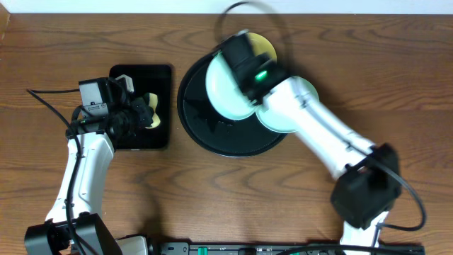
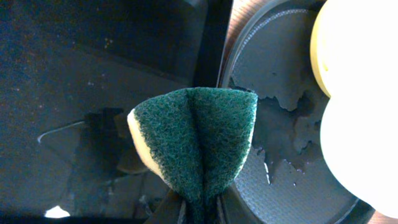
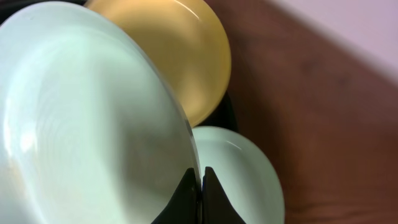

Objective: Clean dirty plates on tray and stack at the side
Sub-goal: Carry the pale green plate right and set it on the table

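Observation:
I should next carry the plate in my right gripper to the clear tabletop below and to its right in the overhead view. Then I should lower the plate and let go of its rim.
My right gripper [image 3: 200, 186] is shut on the rim of a pale blue-green plate [image 3: 81, 124], which it holds tilted above the round black tray [image 1: 205, 120]. In the overhead view this plate [image 1: 226, 88] covers the tray's upper middle, with the right gripper [image 1: 239, 69] at its upper right edge. A pale yellow plate [image 3: 168, 56] lies at the tray's far side. A second blue-green plate [image 3: 242, 174] lies on the tray's right, partly under my right arm. My left gripper [image 2: 202, 208] is shut on a folded green-and-yellow sponge [image 2: 199, 137], left of the round tray.
A smaller rectangular black tray [image 1: 141, 134] lies under my left gripper [image 1: 145, 113], just left of the round tray. The round tray's floor [image 2: 280, 124] shows wet patches. Brown wooden table [image 1: 396, 71] surrounds both trays. A pale wall runs along the table's far edge.

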